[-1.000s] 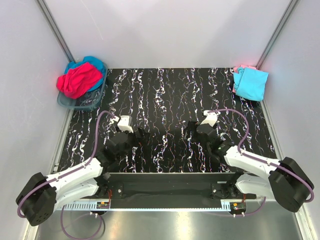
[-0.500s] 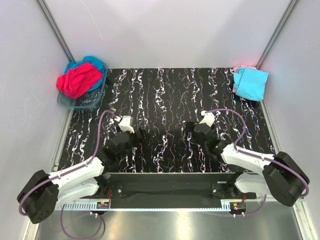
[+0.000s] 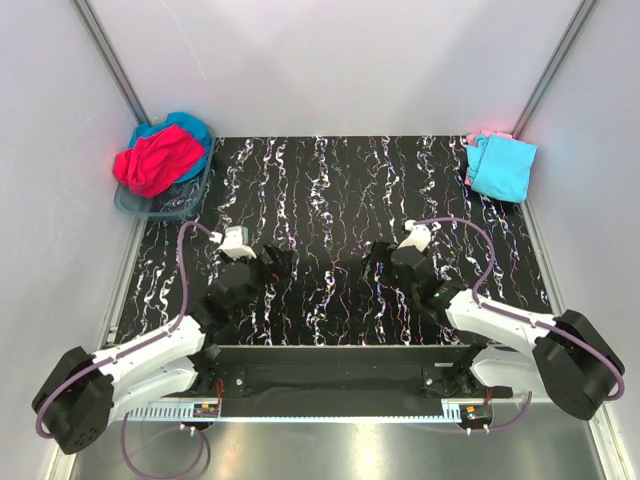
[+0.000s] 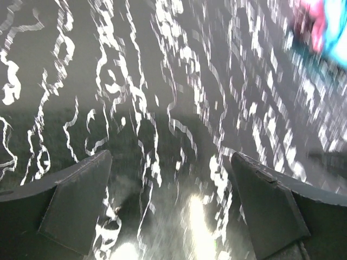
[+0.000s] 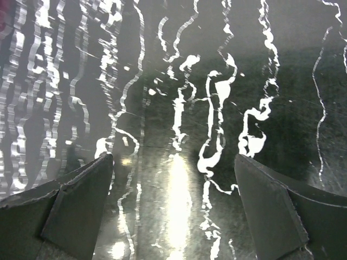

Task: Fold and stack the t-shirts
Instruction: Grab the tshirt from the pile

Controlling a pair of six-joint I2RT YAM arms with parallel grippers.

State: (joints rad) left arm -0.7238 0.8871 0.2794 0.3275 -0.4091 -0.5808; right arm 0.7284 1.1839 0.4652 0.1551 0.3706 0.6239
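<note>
The left gripper swings outward over the tub next, then down onto the pink-red t-shirt's side by the wall (image 3: pixel 138 167), as that t-shirt tops the teal-blue one.
A bright pink-red t-shirt (image 3: pixel 152 160) lies crumpled on a teal-blue t-shirt (image 3: pixel 192 128) in the tub at the back left. A folded light cyan t-shirt (image 3: pixel 500 167) rests at the back right, with a pale pink t-shirt's edge (image 3: pixel 478 136) showing under it. My left gripper (image 3: pixel 274 264) (image 4: pixel 171 157) hovers low over the black marbled table (image 3: pixel 330 190), open and holding nothing. My right gripper (image 3: pixel 381 259) (image 5: pixel 173 157) is open over the table near the middle, also holding nothing. The left wrist view is blurred, with pink and cyan cloth (image 4: pixel 320 27) in its top right corner.
The clear bluish plastic tub (image 3: pixel 165 208) sits at the table's back left corner. Pale walls and metal posts (image 3: pixel 112 60) close in the sides and back. The arm bases and a rail (image 3: pixel 330 365) line the near edge.
My left wrist has swung a little to the left and its view is smeared by motion. My right arm has barely shifted. Both grippers have stayed open.
</note>
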